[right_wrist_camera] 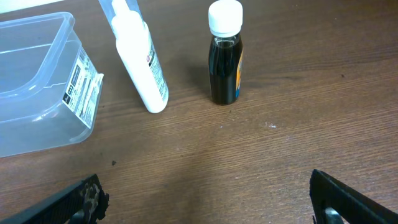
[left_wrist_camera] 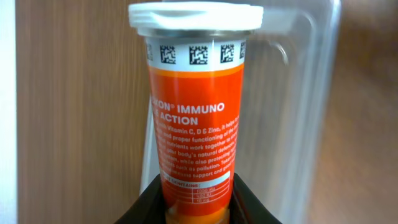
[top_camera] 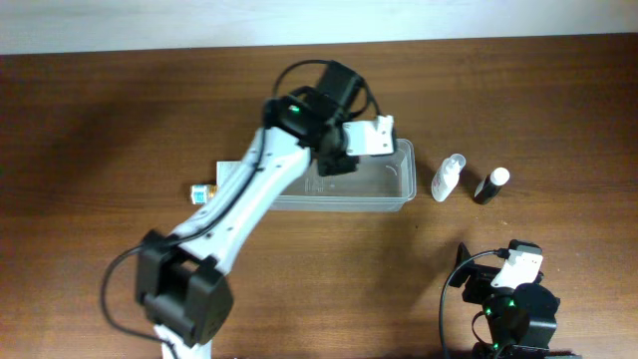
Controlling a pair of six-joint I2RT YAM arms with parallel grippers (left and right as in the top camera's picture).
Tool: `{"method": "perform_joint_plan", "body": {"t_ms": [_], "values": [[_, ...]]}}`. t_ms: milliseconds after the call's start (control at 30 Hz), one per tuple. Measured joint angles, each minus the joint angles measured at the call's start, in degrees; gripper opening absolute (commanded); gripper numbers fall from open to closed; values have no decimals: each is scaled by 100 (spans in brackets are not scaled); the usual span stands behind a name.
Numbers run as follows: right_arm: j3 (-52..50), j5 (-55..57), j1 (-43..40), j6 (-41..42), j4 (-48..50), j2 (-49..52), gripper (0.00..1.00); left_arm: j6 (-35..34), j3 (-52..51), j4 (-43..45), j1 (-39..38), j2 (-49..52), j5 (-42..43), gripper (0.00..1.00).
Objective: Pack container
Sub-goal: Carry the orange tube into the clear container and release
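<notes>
My left gripper brings the tube down and slightly to the right in the overhead view next, onto the open part of the container's bottom, and releases it where space lies empty.
The clear plastic container sits at the table's middle. My left gripper hangs over its inside, shut on an orange vitamin tube with a white cap. In the left wrist view the jaws clamp the tube's lower end, with the container's wall behind it. My right gripper is open and empty near the front right edge. In the right wrist view its fingers frame bare table, with the container's corner at far left.
A white bottle lies right of the container, also in the right wrist view. A small dark bottle with a white cap stands beside it, also in the right wrist view. A small box sits left of the container.
</notes>
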Motion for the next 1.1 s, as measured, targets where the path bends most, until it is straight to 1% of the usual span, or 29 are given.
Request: {"method": "perform_joint_plan", "body": {"t_ms": [133,267,333,367,433,500,533,600,633,700,733,800,833,1000,1100], "values": [[0,0,0,-2,0,0,99,173,0,302,-151,645,0,1],[0,0,0,-2,0,0,98,297,-2,337,-168,1182,-7,1],[0,0,0,0,0,-2,98,372,-7,367,-168,1292,-17,1],[0,0,0,0,0,0,98,413,-9,398,-168,1346,-20,2],[0,0,0,2,0,0,98,474,-11,538,-168,1381,-17,7],[0,0,0,0,0,-2,98,496,-11,704,-173,1381,-20,14],[0,0,0,-2,0,-2,98,514,-11,800,-175,1381,-17,20],[0,0,0,-4,0,0,98,533,-11,922,-179,1386,-17,46],[0,0,0,0,0,0,98,557,-11,970,-179,1399,-17,49],[0,0,0,2,0,-2,98,592,-11,1051,-179,1491,-17,68],[0,2,0,0,0,0,99,592,-11,1054,-179,1530,-17,75],[0,0,0,2,0,0,98,590,-11,1058,-179,1604,-17,96],[0,0,0,2,0,-2,98,573,-11,1071,-186,1635,-20,99],[0,0,0,2,0,0,98,319,-11,1169,-188,1650,-20,99],[0,0,0,0,0,0,98,-177,0,1154,-190,1650,-136,100]]}}
